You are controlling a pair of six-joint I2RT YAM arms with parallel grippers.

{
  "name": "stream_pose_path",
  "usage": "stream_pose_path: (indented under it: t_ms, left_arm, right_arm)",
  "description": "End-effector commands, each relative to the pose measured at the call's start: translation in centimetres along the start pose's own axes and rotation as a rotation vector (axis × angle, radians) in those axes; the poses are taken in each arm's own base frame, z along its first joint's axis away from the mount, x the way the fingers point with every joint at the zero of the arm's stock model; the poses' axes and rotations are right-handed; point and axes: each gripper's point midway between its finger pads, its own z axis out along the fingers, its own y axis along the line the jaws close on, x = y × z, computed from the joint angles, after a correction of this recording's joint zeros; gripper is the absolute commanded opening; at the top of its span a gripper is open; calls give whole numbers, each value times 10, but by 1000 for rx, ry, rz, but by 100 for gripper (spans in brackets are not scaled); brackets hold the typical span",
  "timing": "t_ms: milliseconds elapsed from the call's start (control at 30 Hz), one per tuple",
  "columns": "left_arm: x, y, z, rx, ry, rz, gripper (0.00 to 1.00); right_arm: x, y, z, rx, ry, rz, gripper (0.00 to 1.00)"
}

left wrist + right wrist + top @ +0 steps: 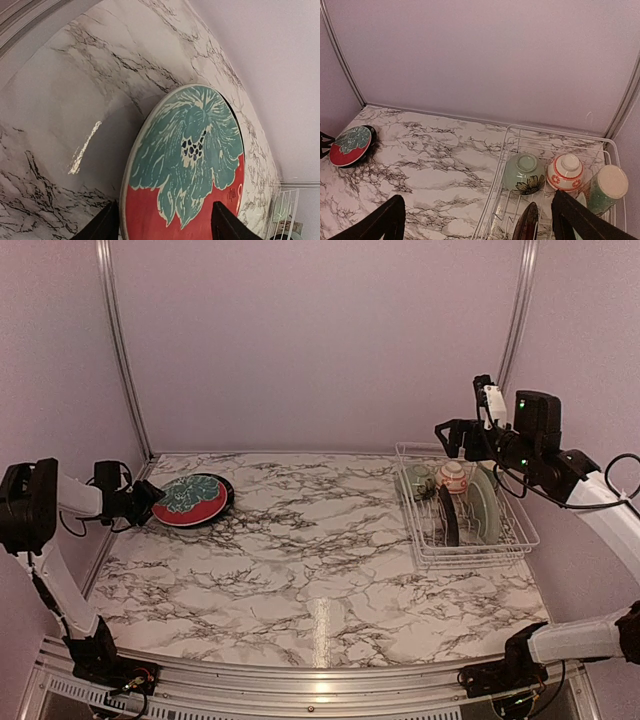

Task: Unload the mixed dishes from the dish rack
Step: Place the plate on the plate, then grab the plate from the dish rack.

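The pale green plate stands upright, and the pale green plate's upper rim (484,474) lies below my right gripper, so my right gripper needs to tip down and lower astride it.
A dark red plate with a teal flower (190,500) lies at the far left of the table, resting tilted on a black-rimmed plate (226,490). My left gripper (148,500) is open at its left edge, and its fingers straddle the plate (185,165) in the left wrist view. The white wire dish rack (470,558) at the right holds a pale green bowl (522,172), an orange-red-and-white bowl (565,172), a green mug with a cream base (605,187), a dark upright plate (449,515) and a pale green plate (484,502). My right gripper (446,430) hangs open and empty above the rack's far left corner.
The marble table (320,540) runs between the stacked plates and the rack. Pale walls with metal corner posts (120,350) close in the back and sides. The rack stands close to the right wall.
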Motion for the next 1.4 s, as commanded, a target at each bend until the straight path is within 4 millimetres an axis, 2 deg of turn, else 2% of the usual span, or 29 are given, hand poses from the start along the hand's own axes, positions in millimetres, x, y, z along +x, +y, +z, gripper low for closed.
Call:
stream_pose_path:
  t_ms: [0, 133, 267, 400, 633, 800, 833, 967, 1100, 1200, 1367]
  left_arm:
    - [-10, 1, -16, -86, -32, 68, 66]
    - [-13, 1, -23, -139, -48, 104, 73]
    - [-11, -6, -22, -137, -36, 114, 75]
    - [-7, -21, -27, -131, -47, 142, 78]
    - [-11, -67, -62, -80, -140, 227, 89]
    - [-15, -103, -86, -13, -190, 292, 92]
    - [-8, -115, -87, 16, -181, 318, 94]
    - [-3, -139, -93, 87, -153, 379, 99]
    - [7, -148, -96, 116, -119, 426, 99]
    - [15, -155, -97, 147, -105, 461, 99]
    - [22, -160, -98, 177, -77, 471, 99]
  right_arm:
    - [-4, 1, 2, -12, -18, -5, 99]
    - [-2, 1, 3, -10, -9, 3, 98]
    - [3, -2, 6, 8, 16, 3, 98]
    - [12, -20, 11, 113, 97, 20, 99]
    - [49, -49, 8, 290, 324, 8, 98]
    - [76, -89, -5, 483, 442, -26, 98]
    - [80, -96, -8, 505, 462, -17, 99]
    - [88, -120, -19, 552, 497, 45, 98]
    - [109, -140, -20, 555, 562, 110, 94]
    - [126, -140, -12, 517, 604, 140, 90]
    - [138, -141, 2, 500, 627, 148, 75]
